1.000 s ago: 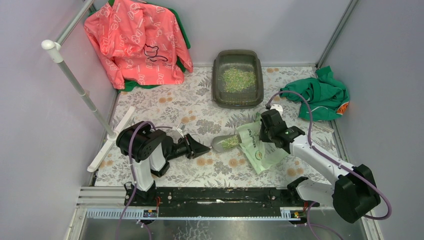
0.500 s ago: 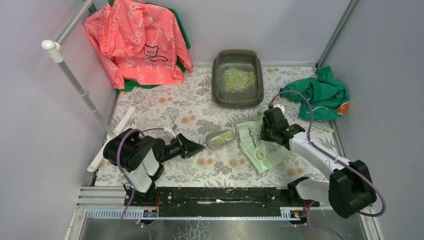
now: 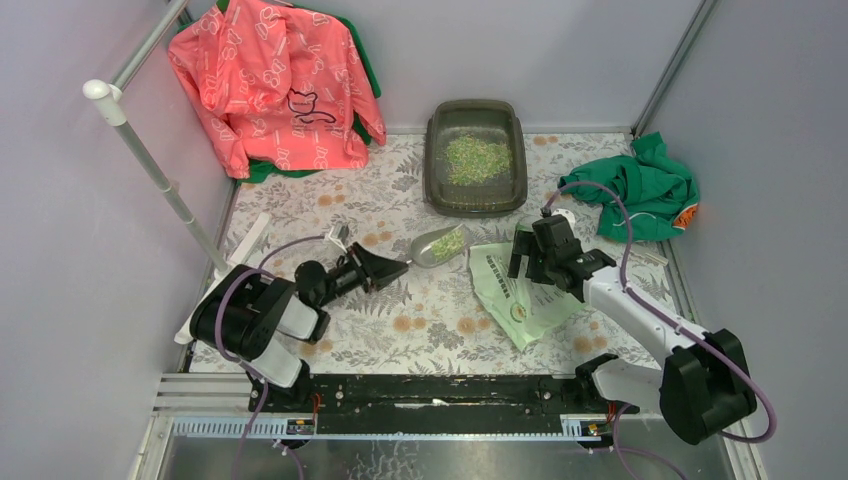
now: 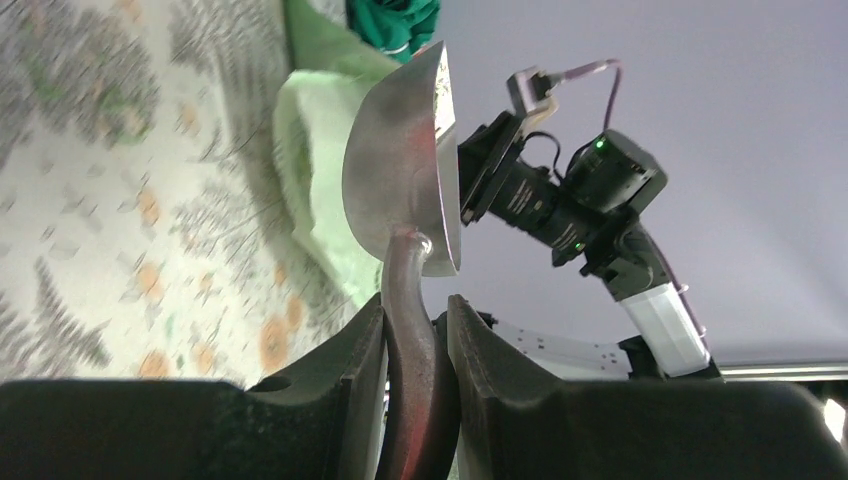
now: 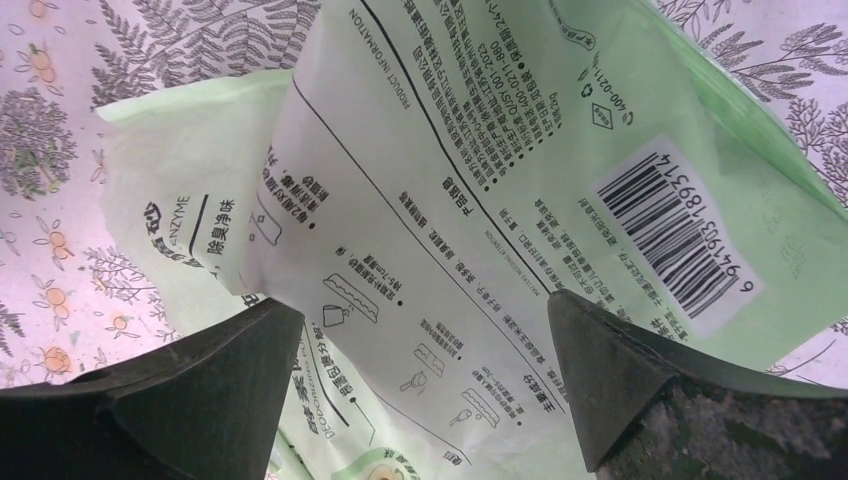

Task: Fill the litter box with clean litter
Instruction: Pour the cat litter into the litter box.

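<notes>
My left gripper is to rise outward, tip the granules into the litter box, then lower to release the scoop on the empty mat between box and jacket.
The dark litter box stands at the back middle of the floral mat, with a patch of clean litter in it. My left gripper is shut on the handle of a grey scoop. The scoop bowl carries green-beige granules and hangs between the bag and the box. The pale green litter bag lies flat on the mat. My right gripper stands open just above the bag, its fingers wide apart and nothing between them.
A pink jacket hangs at the back left on a white rack pole. A crumpled green cloth lies at the back right. Grey walls close the mat in on three sides.
My left arm has drawn the loaded scoop out of the bag and carried it away from the arms, towards the litter box. My right gripper has opened and let go of the bag.
</notes>
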Motion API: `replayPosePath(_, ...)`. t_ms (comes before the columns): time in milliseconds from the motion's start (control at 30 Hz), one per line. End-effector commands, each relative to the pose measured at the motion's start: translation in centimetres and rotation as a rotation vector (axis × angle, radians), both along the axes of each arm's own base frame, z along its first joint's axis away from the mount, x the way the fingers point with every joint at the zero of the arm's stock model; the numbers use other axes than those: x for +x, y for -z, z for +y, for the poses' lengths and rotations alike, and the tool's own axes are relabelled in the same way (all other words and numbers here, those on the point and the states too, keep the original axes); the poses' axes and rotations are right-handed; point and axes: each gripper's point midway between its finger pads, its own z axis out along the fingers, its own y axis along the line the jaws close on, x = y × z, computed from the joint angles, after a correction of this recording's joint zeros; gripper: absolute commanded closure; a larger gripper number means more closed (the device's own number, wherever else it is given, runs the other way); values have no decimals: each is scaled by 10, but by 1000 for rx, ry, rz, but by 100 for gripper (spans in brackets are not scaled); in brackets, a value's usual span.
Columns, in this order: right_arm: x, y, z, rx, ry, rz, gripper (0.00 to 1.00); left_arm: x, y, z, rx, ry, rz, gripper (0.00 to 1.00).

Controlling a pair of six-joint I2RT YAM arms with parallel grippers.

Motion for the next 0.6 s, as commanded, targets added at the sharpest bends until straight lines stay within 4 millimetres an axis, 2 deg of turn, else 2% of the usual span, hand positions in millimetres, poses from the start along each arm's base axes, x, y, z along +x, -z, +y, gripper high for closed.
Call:
replayPosePath(0,4,-24,-4,13,20,-65,0,30,-40,-6,-48,-14,-95,100)
replayPosePath(233,0,-50,0,62,7,-113,0,107,-67,-23,13,-55,-131,100)
replayPosePath(433,-2,-69,3,100,-3,-150,0,185,-71,-38,133,-112,-146,100)
replayPosePath(467,-3,-71,4,108,-6,-154,0,203,-78,-40,158,-133,-169,100)
replayPosePath(567,-4,-78,6,124,-12,-170,0,242,-76,-40,255,-195,-180,100)
